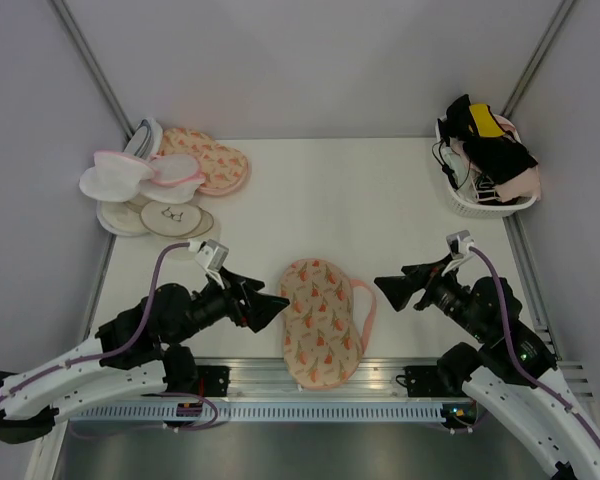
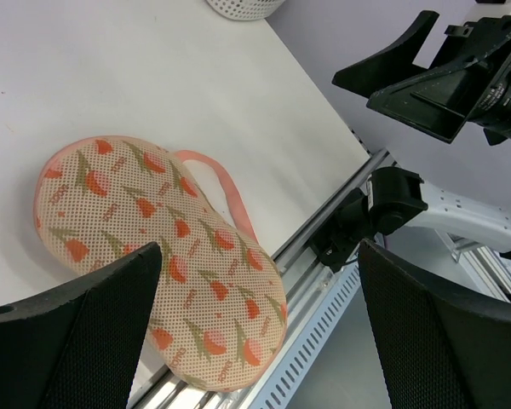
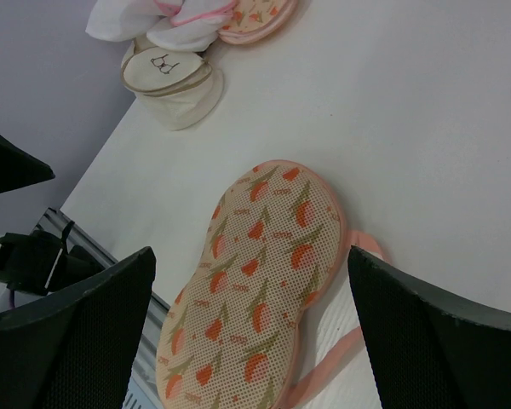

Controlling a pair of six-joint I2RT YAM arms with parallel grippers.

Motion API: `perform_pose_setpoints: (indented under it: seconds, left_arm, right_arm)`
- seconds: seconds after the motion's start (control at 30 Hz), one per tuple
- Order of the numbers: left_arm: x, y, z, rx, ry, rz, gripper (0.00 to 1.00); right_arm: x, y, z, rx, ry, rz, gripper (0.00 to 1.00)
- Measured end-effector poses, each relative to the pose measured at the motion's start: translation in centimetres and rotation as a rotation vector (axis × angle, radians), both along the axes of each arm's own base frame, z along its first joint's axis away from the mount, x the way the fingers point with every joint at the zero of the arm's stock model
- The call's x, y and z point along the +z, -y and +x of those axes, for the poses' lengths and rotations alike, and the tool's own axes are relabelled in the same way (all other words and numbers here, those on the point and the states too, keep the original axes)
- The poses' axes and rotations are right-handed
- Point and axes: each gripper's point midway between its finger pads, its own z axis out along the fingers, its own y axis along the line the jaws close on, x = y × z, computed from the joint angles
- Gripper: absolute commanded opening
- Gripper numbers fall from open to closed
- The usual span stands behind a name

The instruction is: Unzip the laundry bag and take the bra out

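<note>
Next I will move my open left gripper down and to the right in the top view onto the bag's edge nearest it, since the bag still lies closed.
The laundry bag, peach with an orange carrot-like print and pink edging, lies closed at the table's near edge, its near end over the metal rail. A pink loop sticks out on its right side. The bra is hidden; no deep red fabric shows. My left gripper is open and empty just left of the bag, above the table. My right gripper is open and empty to the bag's right. The bag shows between the open jaws in the left wrist view and the right wrist view.
A white basket with black, yellow and beige-pink garments stands at the back right. A pile of white round pouches and a second carrot-print bag lie at the back left. The metal rail runs along the near edge.
</note>
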Motion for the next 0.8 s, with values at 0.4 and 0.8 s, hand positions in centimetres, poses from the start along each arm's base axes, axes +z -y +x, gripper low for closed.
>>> perform_pose_setpoints:
  seconds: [0.4, 0.8]
  left_arm:
    - [-10.2, 0.9, 0.5, 0.009, -0.095, 0.196, 1.0]
    - [-19.1, 2.8, -0.7, -0.044, -0.235, 0.217, 1.0]
  right_arm:
    - [-1.1, 0.4, 0.3, -0.034, -0.032, -0.014, 0.98]
    - [-3.4, 0.0, 0.3, -0.028, -0.099, -0.028, 0.98]
